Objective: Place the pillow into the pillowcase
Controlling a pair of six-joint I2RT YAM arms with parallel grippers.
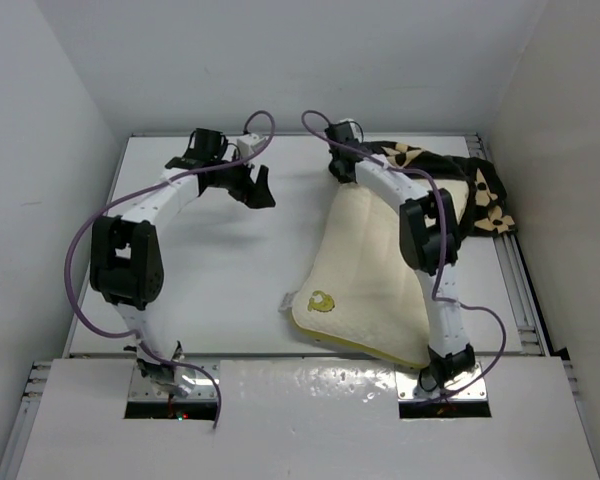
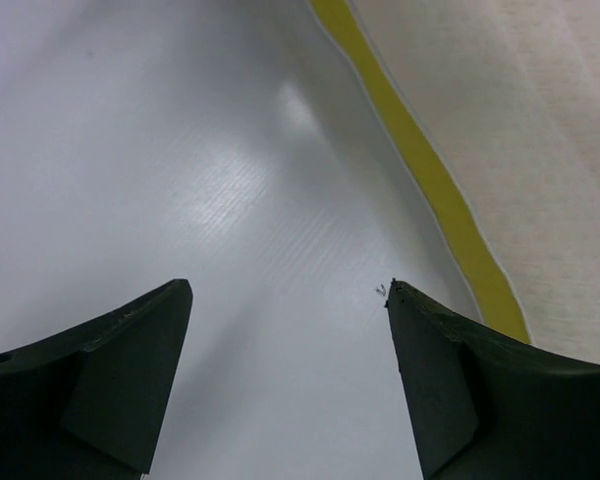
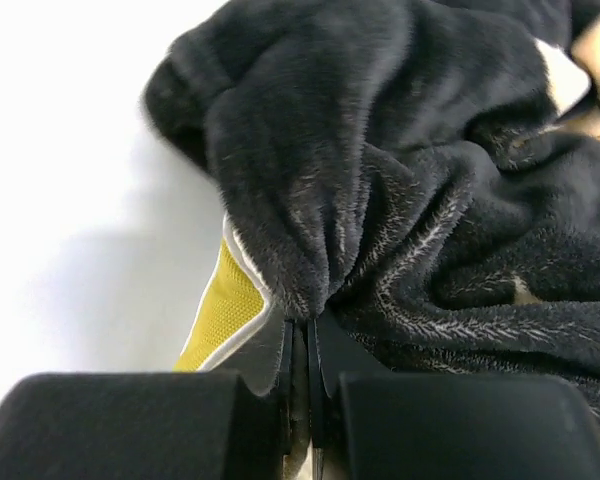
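My empty left gripper moves next to the pillowcase's bunched edge beside my right gripper's fingers and closes on it, as those pinch the pillowcase in one spot.
The cream pillow (image 1: 370, 270) lies on the table's right half, its gold emblem (image 1: 321, 300) near the front-left corner and its far end under the black flowered pillowcase (image 1: 470, 185) bunched at the back right. My right gripper (image 1: 342, 165) is shut on the pillowcase's edge at the pillow's far left corner. In the right wrist view the dark fabric (image 3: 380, 170) gathers into the closed jaws, and the pillow's yellow band (image 3: 225, 310) shows just beside them. My left gripper (image 1: 255, 188) is open and empty over bare table, left of the pillow; the pillow's yellow band (image 2: 430, 180) shows in its view.
White walls enclose the table (image 1: 220, 270) on the left, back and right. A metal rail (image 1: 520, 290) runs along the right edge. Purple cables loop from both arms.
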